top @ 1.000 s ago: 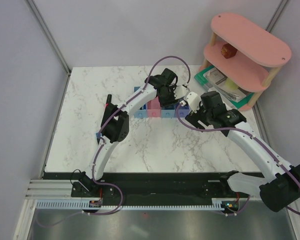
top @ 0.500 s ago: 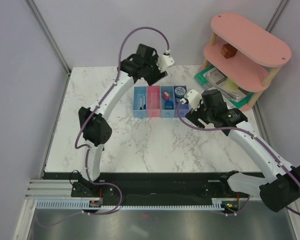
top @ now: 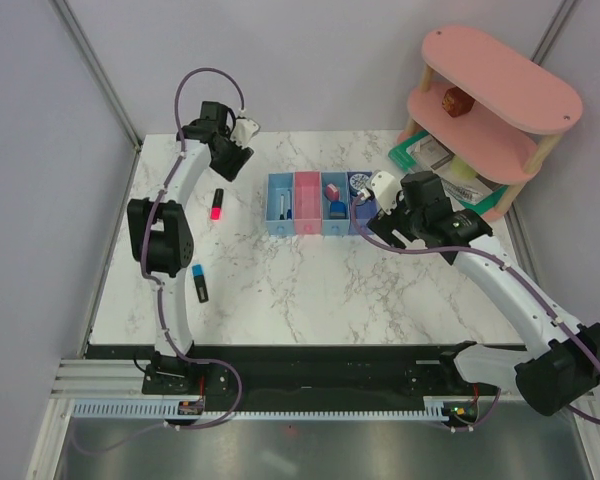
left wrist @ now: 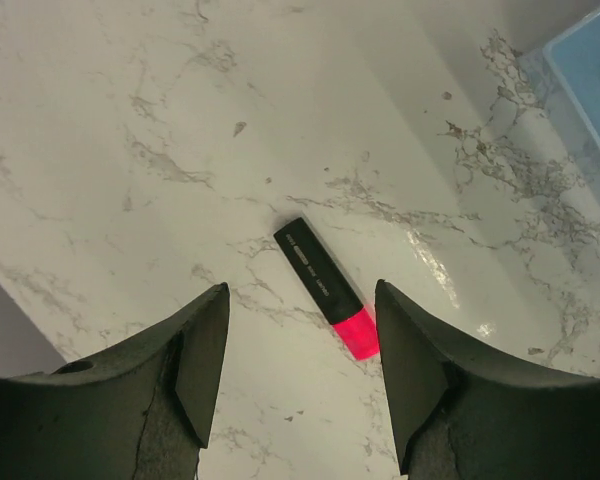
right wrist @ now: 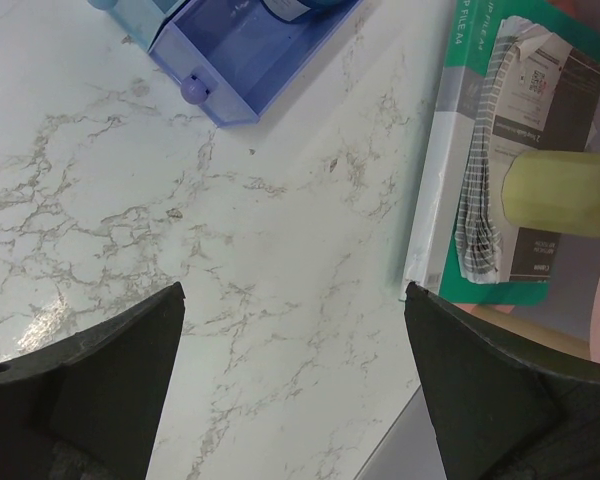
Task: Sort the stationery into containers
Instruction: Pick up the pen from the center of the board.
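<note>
My left gripper needs to turn to line up with the pink highlighter's slant and lower its fingers on both sides of the highlighter's black body near its pink end (top: 217,205) (left wrist: 337,304), because the pink highlighter lies at a slant below.
The four joined bins (top: 307,222) stand in a row mid-table. The light blue bin (top: 280,207) holds thin pens, the blue bin (top: 333,222) a pink eraser (top: 332,192) and a blue cube (top: 336,209), and the violet-blue bin (top: 361,222) the tape roll (top: 359,183). A pink highlighter (top: 217,204) lies left of the bins. A blue highlighter (top: 198,282) lies further forward. My left gripper (top: 228,160) hovers open and empty just behind the pink highlighter (left wrist: 325,285), which lies between its fingers' line of sight. My right gripper (top: 378,207) is open and empty beside the violet-blue bin (right wrist: 240,60).
A pink three-tier shelf (top: 500,90) stands at the back right with a brown block (top: 455,100) on it. A green-rimmed flat tray (right wrist: 520,150) with papers lies under it, close to my right gripper (right wrist: 295,300). The light blue bin's corner (left wrist: 590,90) shows right of my left gripper (left wrist: 300,330).
My left arm has swung from over the bins back and far left, and now hangs over the pink highlighter. My right arm has barely moved.
</note>
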